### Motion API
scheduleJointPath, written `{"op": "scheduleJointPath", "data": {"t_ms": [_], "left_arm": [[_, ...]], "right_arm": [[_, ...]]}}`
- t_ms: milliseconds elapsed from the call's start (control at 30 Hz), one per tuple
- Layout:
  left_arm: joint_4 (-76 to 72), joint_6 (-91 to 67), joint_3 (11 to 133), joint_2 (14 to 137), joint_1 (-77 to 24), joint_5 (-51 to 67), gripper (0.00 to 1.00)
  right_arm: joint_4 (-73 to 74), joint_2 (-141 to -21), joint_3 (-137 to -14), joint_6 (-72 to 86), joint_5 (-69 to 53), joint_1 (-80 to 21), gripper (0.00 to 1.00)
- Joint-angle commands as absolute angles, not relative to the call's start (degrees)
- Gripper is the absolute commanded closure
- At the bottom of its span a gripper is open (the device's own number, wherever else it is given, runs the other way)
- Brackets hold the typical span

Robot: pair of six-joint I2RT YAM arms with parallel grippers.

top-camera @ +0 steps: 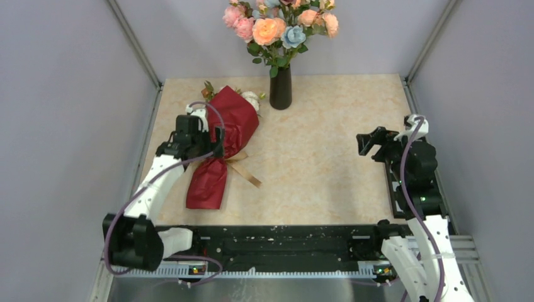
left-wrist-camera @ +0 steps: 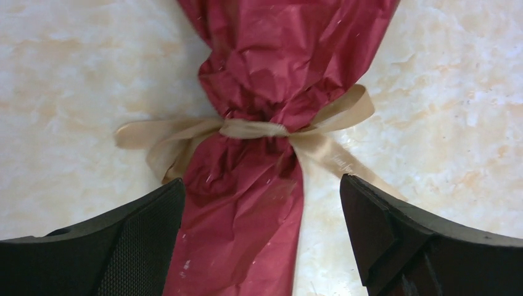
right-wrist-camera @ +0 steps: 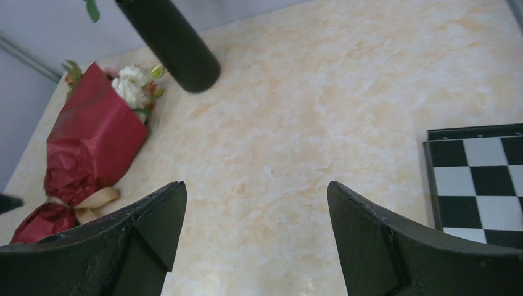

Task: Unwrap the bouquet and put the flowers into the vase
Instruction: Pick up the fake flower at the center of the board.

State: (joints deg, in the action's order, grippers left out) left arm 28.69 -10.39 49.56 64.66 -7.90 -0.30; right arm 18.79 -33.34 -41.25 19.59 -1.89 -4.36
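I need to lower my open left gripper onto the ribbon-tied neck of the bouquet (left-wrist-camera: 256, 129) and close it, because the paper gets narrow there and fits between my fingers.
The bouquet (top-camera: 221, 141) lies on the table's left side, wrapped in dark red paper, wide end toward the back. A tan ribbon (left-wrist-camera: 253, 128) is tied round its narrow neck. Its flowers (top-camera: 252, 99), small and pale, peek out next to the black vase (top-camera: 280, 88). My left gripper (top-camera: 214, 143) hangs open just above the wrapped stem end (left-wrist-camera: 247, 234), one finger on either side, just below the ribbon knot. My right gripper (top-camera: 368, 143) is open over bare table at the right, empty. In the right wrist view I see the bouquet (right-wrist-camera: 92, 142) and vase (right-wrist-camera: 176, 43) far off.
Large peach, pink and blue blooms (top-camera: 277, 25) fill the vase at the back centre. A black-and-white checkered board (right-wrist-camera: 478, 179) lies at the table's right edge. Grey walls enclose the table on three sides.
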Motion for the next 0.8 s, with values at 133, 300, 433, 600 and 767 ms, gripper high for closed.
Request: {"op": "scheduleJointPath", "data": {"t_ms": [133,300,433,600,767], "left_arm": [[38.13,-9.9,65.95,85.14,-8.55,-4.95,0.01],[39.48,-9.19,66.36,90.07,-10.42,-4.77,0.01],[39.09,-8.61,64.67,90.14,-10.83,-3.31,0.01],[41.17,-8.16,66.44,93.99,-10.81,-2.72,0.01],[41.24,-7.91,67.62,95.72,-10.81,-3.52,0.08]], "right_arm": [[13.66,-33.52,-41.57,18.38,-16.83,-4.24,0.14],[13.03,-33.64,-40.25,17.7,-17.89,-4.28,0.14],[11.94,-33.97,-39.42,18.34,-18.34,-4.26,0.14],[11.52,-34.79,-39.53,18.65,-19.05,-4.26,0.14],[12.01,-34.82,-39.72,18.94,-19.11,-4.29,0.17]]}}
